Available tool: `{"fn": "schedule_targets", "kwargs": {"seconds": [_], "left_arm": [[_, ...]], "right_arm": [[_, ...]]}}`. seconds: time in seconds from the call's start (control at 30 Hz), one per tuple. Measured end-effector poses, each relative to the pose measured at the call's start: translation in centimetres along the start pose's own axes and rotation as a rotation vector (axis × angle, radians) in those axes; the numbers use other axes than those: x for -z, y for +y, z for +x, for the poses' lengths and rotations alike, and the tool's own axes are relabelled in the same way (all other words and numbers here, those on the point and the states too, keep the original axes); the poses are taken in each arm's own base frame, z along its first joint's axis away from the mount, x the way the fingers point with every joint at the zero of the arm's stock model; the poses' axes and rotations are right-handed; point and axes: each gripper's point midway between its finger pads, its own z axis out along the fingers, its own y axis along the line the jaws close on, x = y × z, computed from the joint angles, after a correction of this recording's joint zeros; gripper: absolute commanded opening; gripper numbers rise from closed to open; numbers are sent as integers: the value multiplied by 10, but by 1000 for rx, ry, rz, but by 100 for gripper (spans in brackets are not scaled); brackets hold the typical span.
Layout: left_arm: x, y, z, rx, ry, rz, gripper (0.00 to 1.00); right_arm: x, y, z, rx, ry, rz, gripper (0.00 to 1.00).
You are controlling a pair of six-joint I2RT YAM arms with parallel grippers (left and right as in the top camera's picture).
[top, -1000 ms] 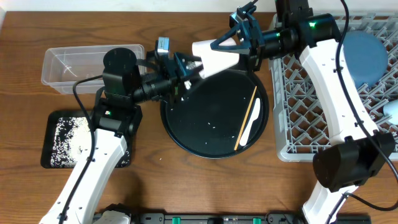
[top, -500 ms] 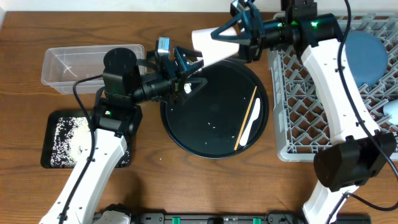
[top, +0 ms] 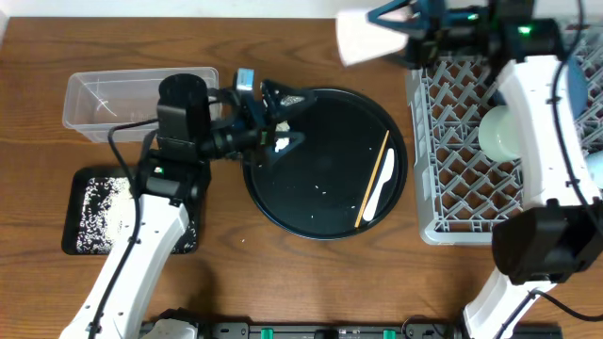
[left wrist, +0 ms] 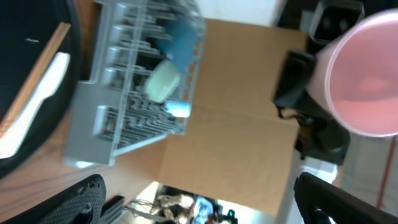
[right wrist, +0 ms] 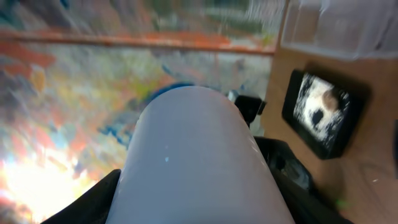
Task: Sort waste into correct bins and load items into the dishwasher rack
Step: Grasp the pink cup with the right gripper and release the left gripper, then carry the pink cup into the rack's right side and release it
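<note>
My right gripper swings past the blue plate next, turns down and lowers the pink cup. It then lets go beside the light blue cup, where slots stand empty.
My right gripper [top: 412, 26] is shut on the small pink cup [top: 369, 38] and holds it in the air beside the dishwasher rack's [top: 452, 179] far left corner. The cup fills the right wrist view [right wrist: 199, 155] and shows in the left wrist view [left wrist: 367, 74]. My left gripper [top: 287, 118] is open and empty over the round black tray's [top: 311, 212] left rim, near a white scrap [top: 281, 143]. Chopsticks [top: 377, 179] and white spoon [top: 384, 196] lie on that tray. The pale green bowl [top: 499, 132], blue plate [left wrist: 183, 37] and light blue cup [left wrist: 177, 109] sit in the rack.
The clear tub [top: 113, 99] stands at the back left. The shallow black tray [top: 80, 235], with white grains in it, lies in front of it. A few white specks are scattered on the round tray. My right arm crosses over the rack.
My right gripper has lifted the pink cup up and to the right, away from the left gripper and toward the rack. The green bowl is now uncovered. The left gripper has barely moved.
</note>
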Motion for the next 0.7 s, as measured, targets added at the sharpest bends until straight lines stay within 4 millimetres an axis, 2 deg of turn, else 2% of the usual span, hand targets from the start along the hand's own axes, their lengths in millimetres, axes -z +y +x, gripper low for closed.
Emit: {"fn": "schedule_targets", "kwargs": {"seconds": [0.2,0.47,0.7], "left_arm": [[16,29,-14,4,-42,-86,98],[30,85,-11,17,-77,-305,98],[37,99,-23,-80,-136,-390,98]], "right_arm": [[58,2,-27,53,-141,11,49],[141,0,-51,106,-349,51,48],[208,-8,-64,150,-539,123,47]]}}
